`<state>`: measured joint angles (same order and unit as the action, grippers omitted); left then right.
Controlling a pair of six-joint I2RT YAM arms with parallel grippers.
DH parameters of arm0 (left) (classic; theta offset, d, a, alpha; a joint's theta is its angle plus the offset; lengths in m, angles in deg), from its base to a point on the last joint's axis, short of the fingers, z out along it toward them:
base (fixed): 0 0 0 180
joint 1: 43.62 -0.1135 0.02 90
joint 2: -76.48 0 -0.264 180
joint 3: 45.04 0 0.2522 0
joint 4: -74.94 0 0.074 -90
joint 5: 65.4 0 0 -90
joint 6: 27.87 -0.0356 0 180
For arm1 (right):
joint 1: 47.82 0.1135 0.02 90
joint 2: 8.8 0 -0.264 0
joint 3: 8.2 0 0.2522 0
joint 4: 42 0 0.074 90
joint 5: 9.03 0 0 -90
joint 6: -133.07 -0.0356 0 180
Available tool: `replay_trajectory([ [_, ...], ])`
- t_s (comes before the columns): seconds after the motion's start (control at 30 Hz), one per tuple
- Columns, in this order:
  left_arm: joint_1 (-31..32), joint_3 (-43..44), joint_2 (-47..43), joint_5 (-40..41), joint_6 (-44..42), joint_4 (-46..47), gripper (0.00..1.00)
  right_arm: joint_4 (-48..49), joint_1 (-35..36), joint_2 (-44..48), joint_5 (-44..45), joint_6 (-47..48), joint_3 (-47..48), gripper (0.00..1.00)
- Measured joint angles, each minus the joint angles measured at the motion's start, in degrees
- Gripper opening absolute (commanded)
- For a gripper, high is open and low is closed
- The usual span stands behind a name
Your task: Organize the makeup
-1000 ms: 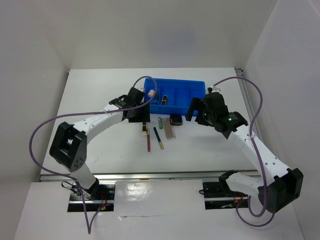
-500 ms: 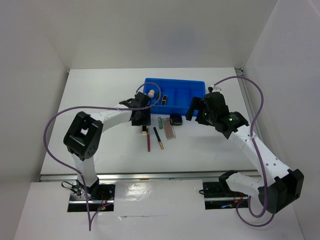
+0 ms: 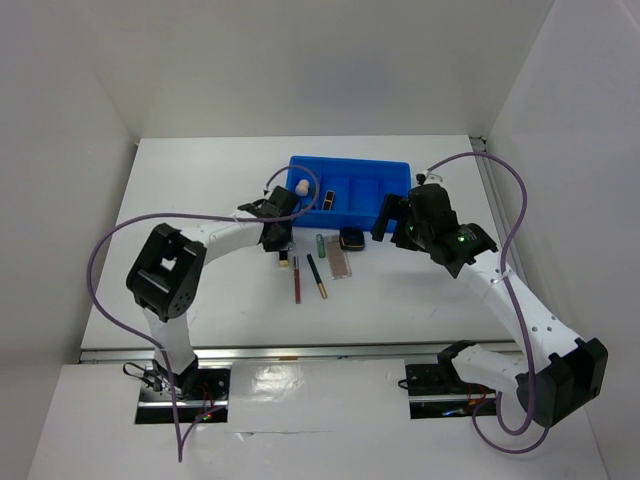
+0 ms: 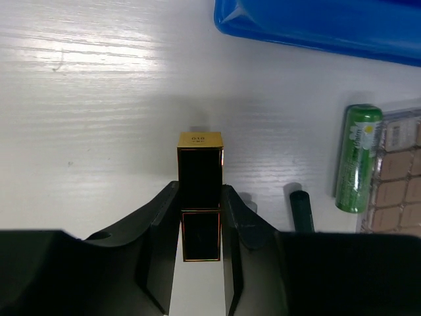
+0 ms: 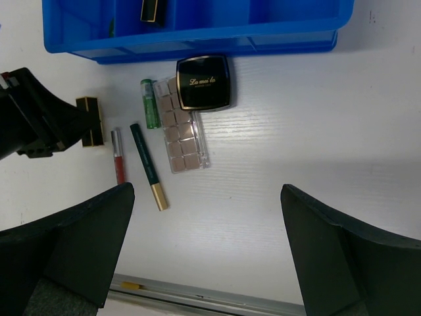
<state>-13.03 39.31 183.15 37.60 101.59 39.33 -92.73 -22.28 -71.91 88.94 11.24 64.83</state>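
My left gripper should next lift over the bin's rim, lower beside the second lipstick and let go, because the bin's section with the second black-gold lipstick (image 3: 338,197) lies outward of it.
A black-gold lipstick (image 4: 200,164) lies on the white table just in front of the blue bin, and my left gripper (image 4: 200,191) is shut on its sides. In the top view this gripper (image 3: 283,245) hangs low over it. To its right lie the green tube (image 5: 150,103), a pinkish palette (image 5: 183,135), the black square compact (image 5: 204,82), a dark green pencil (image 5: 148,168) and a red pencil (image 5: 118,164). My right gripper (image 5: 207,197) hovers wide open above the table, holding nothing. A peach sponge (image 3: 299,186) and a second black-gold lipstick (image 3: 328,200) sit in the bin.
The large blue bin (image 3: 380,170) with several compartments stands at the back middle of the table. White walls close in the left, back and right. A metal rail (image 5: 197,299) runs along the table's near edge.
My left arm swung right and came down over the black-gold lipstick, and its jaws closed in on the lipstick's sides. The right arm has not moved.
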Motion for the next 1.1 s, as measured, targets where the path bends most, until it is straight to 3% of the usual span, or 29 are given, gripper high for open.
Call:
replay_trajectory([
  [0.13, 0.0, -0.2, -4.1, 0.3, -0.1, -1.0, 0.00, 0.0, 0.0, 0.0, 0.0, 0.0, 0.0, 1.00],
  [0.3, 0.3, 0.5, -10.6, -3.1, -2.3, -3.0, 0.00, 0.0, 0.0, 0.0, 0.0, 0.0, 0.0, 1.00],
  [0.5, 0.4, 12.3, -9.8, -9.4, -5.5, -5.9, 0.00, 0.0, 0.0, 0.0, 0.0, 0.0, 0.0, 1.00],
  [0.6, 0.5, 25.5, -3.4, -11.1, -6.9, -6.0, 0.00, 0.0, 0.0, 0.0, 0.0, 0.0, 0.0, 1.00],
  [0.8, 0.5, 54.9, 17.6, -13.0, -9.2, -7.4, 0.00, -0.4, 0.0, 0.4, 0.7, 0.0, 0.2, 1.00],
  [0.87, 0.5, 59.3, 22.4, -13.0, -9.3, -7.8, 0.00, -0.8, 0.0, 1.1, 1.2, 0.0, 0.3, 1.00],
  [1.0, 0.5, 59.9, 26.8, -12.4, -9.3, -9.2, 0.00, -1.9, 0.0, 2.5, 2.2, -0.1, 0.4, 1.00],
  [1.1, 0.5, 60.1, 28.9, -11.4, -9.4, -9.5, 0.06, -2.7, 0.0, 2.8, 2.4, -0.1, 0.5, 1.00],
])
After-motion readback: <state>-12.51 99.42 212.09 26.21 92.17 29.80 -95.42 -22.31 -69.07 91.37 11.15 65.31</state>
